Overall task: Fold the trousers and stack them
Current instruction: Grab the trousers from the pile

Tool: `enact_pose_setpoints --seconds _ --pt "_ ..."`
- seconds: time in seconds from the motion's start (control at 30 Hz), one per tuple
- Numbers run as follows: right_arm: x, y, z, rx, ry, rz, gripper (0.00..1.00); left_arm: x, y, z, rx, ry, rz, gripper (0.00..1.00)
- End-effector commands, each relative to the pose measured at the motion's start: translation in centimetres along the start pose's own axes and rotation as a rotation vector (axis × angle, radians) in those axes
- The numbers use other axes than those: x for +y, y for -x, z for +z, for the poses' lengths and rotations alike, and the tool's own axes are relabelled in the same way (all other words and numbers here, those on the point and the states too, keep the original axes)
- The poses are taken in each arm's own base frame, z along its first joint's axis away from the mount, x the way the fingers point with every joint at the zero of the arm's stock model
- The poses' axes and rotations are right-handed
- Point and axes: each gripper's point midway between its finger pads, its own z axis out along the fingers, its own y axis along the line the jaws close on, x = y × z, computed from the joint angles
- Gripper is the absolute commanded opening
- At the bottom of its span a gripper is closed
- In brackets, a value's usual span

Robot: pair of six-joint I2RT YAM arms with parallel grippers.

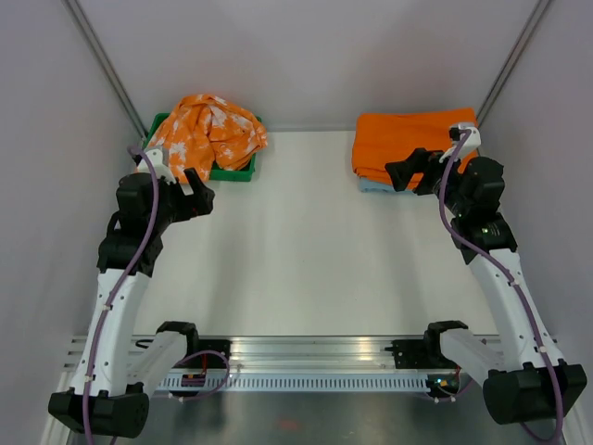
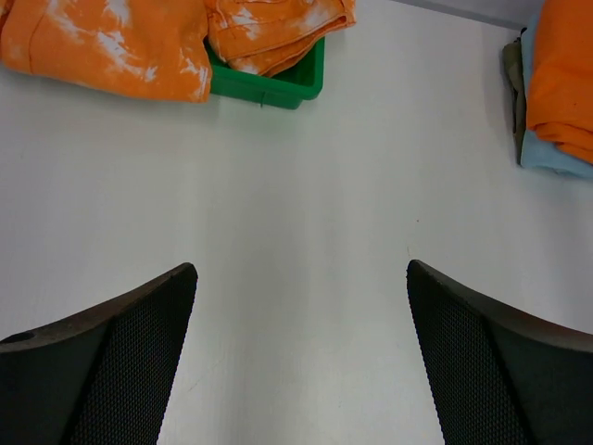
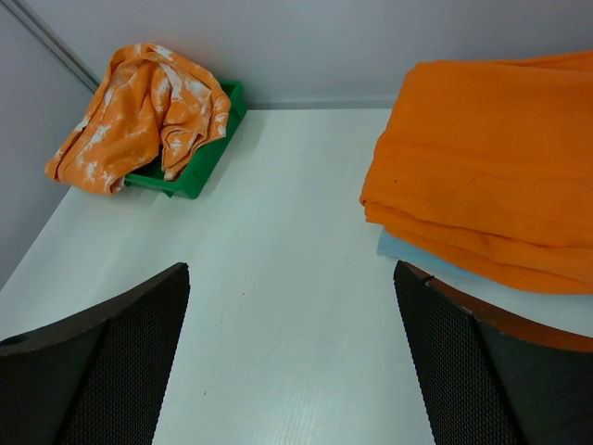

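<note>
I will move my left gripper outward and down next, onto the trousers (image 1: 208, 130) where they hang over the tray's near edge.
The trousers (image 1: 208, 130), orange with white splashes, lie bunched up in and over a green tray (image 1: 236, 173) at the back left. In the left wrist view the trousers (image 2: 111, 46) spill over the tray (image 2: 278, 83); the right wrist view shows the trousers (image 3: 139, 111) heaped in the tray (image 3: 190, 176). My left gripper (image 1: 193, 188) hovers just in front of the tray, open and empty, its jaws wide over bare table (image 2: 301, 269). Beside the folded stack at the back right, my right gripper (image 1: 405, 172) is open and empty too (image 3: 290, 269).
A folded plain orange cloth (image 1: 408, 139) (image 3: 491, 176) rests on a light blue folded cloth (image 1: 372, 185) (image 3: 417, 252) at the back right. Grey walls close the back and both sides. A metal rail (image 1: 315, 357) carries the arm bases at the near edge.
</note>
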Motion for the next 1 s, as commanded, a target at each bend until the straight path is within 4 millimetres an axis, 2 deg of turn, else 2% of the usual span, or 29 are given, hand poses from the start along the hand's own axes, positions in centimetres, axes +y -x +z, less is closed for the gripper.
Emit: enact_pose_setpoints --seconds 0.0,0.17,0.2,0.23,0.27,0.3,0.33,0.37,0.4,0.43,0.47,0.5,0.53,0.57,0.6,0.63,0.67,0.73,0.77,0.87,0.9,0.97 --pt "0.8 1.0 0.1 -0.026 0.039 -0.012 0.98 -0.6 0.8 0.0 -0.033 -0.028 -0.003 1.0" --pt "0.3 0.2 0.5 0.0 0.026 -0.018 0.98 0.5 0.5 1.6 -0.089 0.019 -0.058 1.0" --pt "0.1 0.0 0.7 0.01 0.024 -0.013 0.98 0.8 0.3 2.6 -0.079 0.036 -0.081 1.0" --pt "0.2 -0.1 0.8 0.014 0.026 -0.009 0.98 1.4 0.9 3.4 -0.095 0.075 -0.096 1.0" --pt "0.1 -0.5 1.2 0.031 0.032 0.0 0.98 2.9 1.2 4.3 -0.095 0.165 -0.11 1.0" --pt "0.4 -0.4 1.4 0.029 0.045 0.01 0.98 2.8 3.6 4.7 -0.122 0.19 -0.132 1.0" --pt "0.7 -0.5 1.5 0.034 0.069 0.019 0.98 3.9 1.9 7.7 0.0 0.25 -0.132 1.0" --pt "0.7 -0.8 1.9 0.043 0.076 0.03 0.98 4.7 2.4 8.8 0.026 0.289 -0.142 1.0" --pt "0.9 -0.7 2.1 0.038 0.085 0.045 0.98 4.2 5.7 9.4 -0.012 0.285 -0.147 1.0" --pt "0.9 -0.9 2.3 0.044 0.091 0.053 0.98 5.1 4.8 12.3 0.049 0.317 -0.141 1.0" --pt "0.9 -1.1 2.4 0.047 0.09 0.057 0.98 5.7 5.4 13.5 0.047 0.328 -0.131 1.0" --pt "0.7 -1.4 2.5 0.055 0.083 0.063 0.98 5.6 7.8 14.2 -0.001 0.322 -0.137 1.0" --pt "0.5 -1.6 2.5 0.058 0.077 0.06 0.98 6.0 8.3 15.4 -0.002 0.332 -0.15 1.0" --pt "0.2 -2.0 2.5 0.064 0.064 0.058 0.98 8.1 7.2 17.9 0.038 0.367 -0.182 1.0" --pt "0.0 -2.2 2.5 0.07 0.055 0.06 0.98 8.4 9.0 18.8 0.007 0.368 -0.197 1.0" --pt "-0.1 -2.3 2.4 0.073 0.048 0.058 0.98 9.0 9.0 19.9 0.012 0.379 -0.21 1.0" --pt "-0.3 -2.5 2.4 0.074 0.04 0.055 0.98 10.2 8.8 22.2 0.031 0.402 -0.224 1.0" --pt "-0.5 -2.6 2.2 0.077 0.031 0.049 0.98 11.0 8.4 24.4 0.043 0.415 -0.219 1.0" --pt "-0.6 -2.7 2.2 0.08 0.022 0.047 0.98 11.6 7.7 26.5 0.054 0.417 -0.207 1.0" --pt "-0.7 -2.6 2.1 0.081 0.014 0.039 0.98 12.5 6.5 29.0 0.078 0.423 -0.182 1.0" --pt "-0.8 -2.7 2.0 0.088 0.008 0.04 0.98 13.2 4.6 30.3 0.117 0.437 -0.172 1.0" --pt "-0.9 -2.8 2.0 0.096 0.005 0.035 0.98 13.8 3.0 31.3 0.151 0.441 -0.14 1.0"
